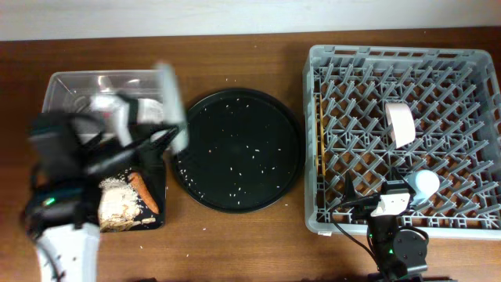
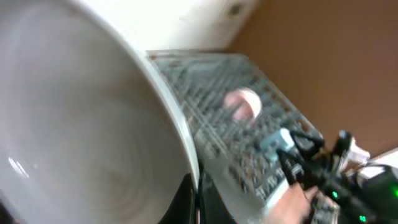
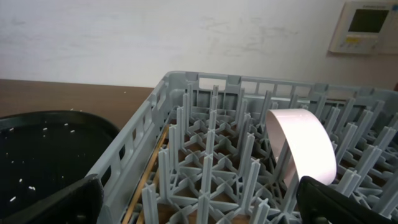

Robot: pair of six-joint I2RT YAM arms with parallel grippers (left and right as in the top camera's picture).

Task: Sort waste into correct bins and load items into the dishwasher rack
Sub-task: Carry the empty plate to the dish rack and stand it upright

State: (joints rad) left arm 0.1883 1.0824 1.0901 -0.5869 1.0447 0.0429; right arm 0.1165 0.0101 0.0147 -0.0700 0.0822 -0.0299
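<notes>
Next I need to swing my left gripper across and down to release the plate in the rack (image 1: pixel 313 94) beside the chopsticks, since they lie to its right in the overhead view.
My left gripper (image 1: pixel 160 135) is shut on the rim of the white plate (image 1: pixel 171 102) and holds it tilted and motion-blurred over the right end of the clear tub (image 1: pixel 70 82). In the left wrist view the plate (image 2: pixel 81 118) fills the left side, with my fingers (image 2: pixel 196 198) on its rim. The shallow black tray (image 1: pixel 159 221) holds rice with beige scraps (image 1: pixel 117 205) and the carrot piece (image 1: pixel 145 193). The grey rack (image 1: pixel 313 94) holds the pale dish (image 1: pixel 400 123) on edge and chopsticks (image 1: pixel 319 153) along its left wall. My right gripper (image 3: pixel 205 211) is open over the rack's front.
The large round black tray (image 1: pixel 239 150), sprinkled with rice grains, lies between the bins and the rack; it also shows in the right wrist view (image 3: pixel 43 146). A pale round object (image 1: pixel 427 182) sits in the rack by my right arm. My left arm hides much of the tub's contents.
</notes>
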